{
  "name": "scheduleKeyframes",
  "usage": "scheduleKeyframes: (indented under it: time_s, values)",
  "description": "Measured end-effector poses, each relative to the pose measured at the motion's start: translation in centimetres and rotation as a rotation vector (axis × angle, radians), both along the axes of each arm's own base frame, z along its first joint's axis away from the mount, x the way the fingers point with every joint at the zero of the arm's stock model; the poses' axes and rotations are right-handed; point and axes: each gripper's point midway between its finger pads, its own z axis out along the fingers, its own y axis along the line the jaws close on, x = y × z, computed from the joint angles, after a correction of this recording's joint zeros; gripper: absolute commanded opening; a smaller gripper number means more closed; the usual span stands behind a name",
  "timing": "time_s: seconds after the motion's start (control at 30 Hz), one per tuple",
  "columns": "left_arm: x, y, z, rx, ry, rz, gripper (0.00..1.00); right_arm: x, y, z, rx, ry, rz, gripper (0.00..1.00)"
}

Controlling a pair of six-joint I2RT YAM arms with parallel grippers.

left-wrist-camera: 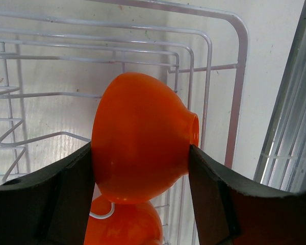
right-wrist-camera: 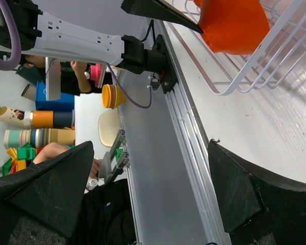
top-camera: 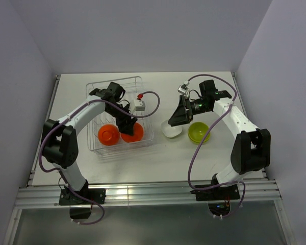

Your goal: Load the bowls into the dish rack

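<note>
I will cross over to the lime green bowl, below my sideways right gripper and rightward in the top view, and tilt down onto its rim opposite the white bowl.
The wire dish rack stands at the left of the table. My left gripper reaches down into it, shut on an orange bowl turned on its side. In the left wrist view this orange bowl sits between the fingers over the rack wires, with a second orange bowl under it. That second bowl lies in the rack's front left. My right gripper hangs open and holds nothing, just above a white bowl. A lime green bowl rests to its right.
The right wrist view looks sideways past its open gripper along the table's aluminium front rail, with the rack corner and the held orange bowl at top right. White walls close the table at the back and sides.
</note>
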Motion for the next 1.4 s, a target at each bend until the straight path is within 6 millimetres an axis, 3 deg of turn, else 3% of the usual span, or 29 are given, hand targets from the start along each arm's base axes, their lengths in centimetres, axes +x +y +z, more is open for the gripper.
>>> scheduleKeyframes:
  time_s: [0.17, 0.33, 0.53, 0.57, 0.77, 0.8, 1.17, 1.4]
  values:
    - [0.0, -0.1, -0.1, 0.009, -0.006, -0.003, 0.42, -0.1, 0.0, -0.1, -0.001, 0.003, 0.0, 1.0]
    - [0.0, -0.1, -0.1, 0.013, -0.009, -0.003, 0.62, -0.1, 0.0, -0.1, -0.001, -0.002, 0.002, 1.0]
    - [0.0, -0.1, -0.1, 0.017, -0.01, -0.002, 0.68, 0.0, 0.0, -0.2, -0.004, -0.008, 0.002, 1.0]
    - [0.0, -0.1, -0.1, 0.018, -0.011, -0.001, 0.75, 0.0, -0.1, -0.2, -0.007, -0.008, 0.001, 1.0]
    - [0.2, -0.1, -0.4, 0.032, -0.029, 0.0, 0.81, 0.2, -0.2, -0.8, -0.045, -0.018, -0.015, 1.0]
    - [0.2, -0.1, -0.4, 0.034, -0.031, 0.001, 0.88, 0.2, -0.3, -0.8, -0.048, -0.02, -0.017, 1.0]
    - [0.8, 0.0, -0.1, 0.045, -0.065, 0.015, 0.95, 0.2, -0.6, -0.8, -0.091, -0.065, -0.036, 1.0]
    - [1.6, 0.1, 2.1, 0.035, -0.158, 0.048, 0.97, 0.4, -1.2, -0.9, -0.162, -0.129, -0.068, 0.99]
